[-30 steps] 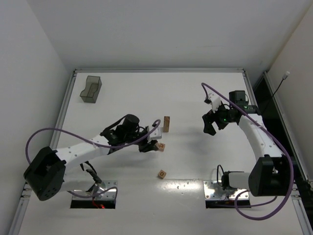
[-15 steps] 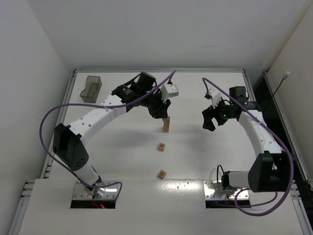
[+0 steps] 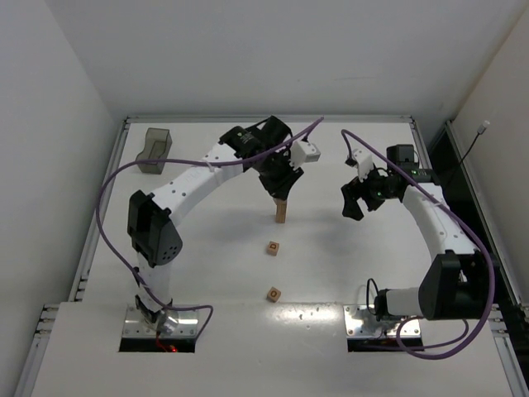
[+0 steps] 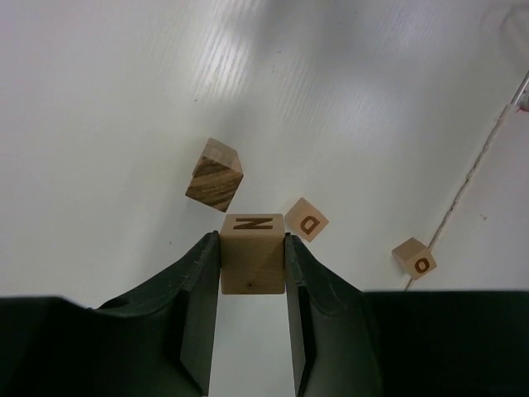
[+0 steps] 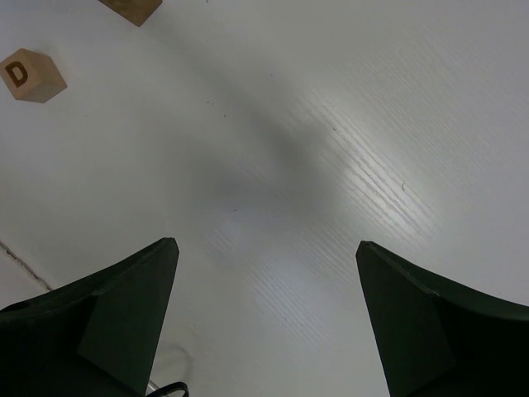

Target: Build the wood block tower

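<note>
The left gripper needs to turn next, move over the tower's top (image 3: 281,204) (image 4: 215,189) and lower the N block to let go of it, because the N block's edges are at an angle to the tower's edges.
The tower (image 3: 282,213) is a narrow tan column standing mid-table; in the left wrist view its top (image 4: 215,175) lies just beyond and left of my fingers. My left gripper (image 3: 280,190) hovers over the tower's top, shut on a wood block marked N (image 4: 252,263), which is held apart from the tower. Two loose wood blocks lie on the table: one marked D (image 3: 273,247) (image 4: 307,220) and one marked O (image 3: 274,294) (image 4: 413,256). My right gripper (image 3: 355,204) (image 5: 266,244) is open and empty to the right of the tower.
A translucent dark-grey bin (image 3: 154,150) stands at the far left corner. The D block (image 5: 31,74) and the tower's edge (image 5: 132,7) show at the top left of the right wrist view. The table's raised rim (image 3: 273,119) runs along the back.
My left arm has swung from beside the D block out to the far side and over the tower, carrying the N block. The right arm has barely moved.
</note>
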Tool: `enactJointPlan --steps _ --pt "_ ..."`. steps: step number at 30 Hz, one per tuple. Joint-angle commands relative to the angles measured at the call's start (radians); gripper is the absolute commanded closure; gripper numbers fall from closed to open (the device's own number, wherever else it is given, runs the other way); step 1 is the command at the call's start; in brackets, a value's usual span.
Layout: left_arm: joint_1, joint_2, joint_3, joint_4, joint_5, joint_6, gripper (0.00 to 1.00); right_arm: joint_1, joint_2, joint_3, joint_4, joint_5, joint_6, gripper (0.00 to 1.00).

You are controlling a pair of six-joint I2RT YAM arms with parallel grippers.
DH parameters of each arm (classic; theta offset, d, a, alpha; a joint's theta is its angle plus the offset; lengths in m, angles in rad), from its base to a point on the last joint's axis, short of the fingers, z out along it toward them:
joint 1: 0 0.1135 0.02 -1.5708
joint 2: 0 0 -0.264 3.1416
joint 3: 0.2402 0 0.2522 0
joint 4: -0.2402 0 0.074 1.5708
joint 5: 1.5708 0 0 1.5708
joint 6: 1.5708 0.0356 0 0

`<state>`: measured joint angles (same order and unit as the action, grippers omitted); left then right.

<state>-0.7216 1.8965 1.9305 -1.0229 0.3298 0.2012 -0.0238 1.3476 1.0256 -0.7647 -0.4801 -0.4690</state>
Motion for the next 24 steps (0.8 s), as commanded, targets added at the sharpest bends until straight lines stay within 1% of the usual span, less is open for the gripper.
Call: enactJointPlan --steps 1,2,4,5,7,9,10,15,16,19,24 --pt "-0.019 0.006 0.056 -0.063 -0.031 -0.005 1.0 -0.005 0.002 0.045 0.015 -0.023 0.009 0.14" --pt "-0.019 0.006 0.056 -0.054 -0.014 0.01 1.0 -0.005 0.002 0.045 0.015 -0.023 0.009 0.15" --pt "-0.029 0.006 0.019 -0.045 0.0 0.087 1.0 -0.005 0.002 0.045 0.015 -0.023 0.009 0.15" --pt "-0.029 -0.022 -0.001 -0.034 0.029 0.127 1.0 -0.005 0.002 0.045 0.015 -0.023 0.009 0.15" --pt "-0.029 -0.054 -0.075 0.02 0.02 0.22 1.0 -0.005 0.002 0.045 0.015 -0.023 0.009 0.15" --pt "-0.029 -0.092 -0.117 0.049 0.031 0.282 1.0 -0.005 0.002 0.045 0.015 -0.023 0.009 0.15" --pt "-0.029 -0.093 -0.128 0.049 0.031 0.344 1.0 -0.005 0.011 0.045 0.015 -0.023 0.009 0.15" --pt "-0.018 -0.05 -0.116 -0.022 0.121 0.524 1.0 -0.005 0.021 0.063 0.015 -0.032 0.009 0.15" --pt "-0.006 -0.04 -0.09 -0.034 0.135 0.561 1.0 -0.005 0.021 0.064 0.015 -0.032 0.009 0.15" --pt "0.005 -0.017 -0.056 -0.074 0.19 0.606 1.0 -0.005 0.021 0.064 0.005 -0.032 0.009 0.15" --pt "0.005 0.021 0.007 -0.118 0.199 0.646 1.0 -0.005 0.03 0.064 0.005 -0.032 0.009 0.16"
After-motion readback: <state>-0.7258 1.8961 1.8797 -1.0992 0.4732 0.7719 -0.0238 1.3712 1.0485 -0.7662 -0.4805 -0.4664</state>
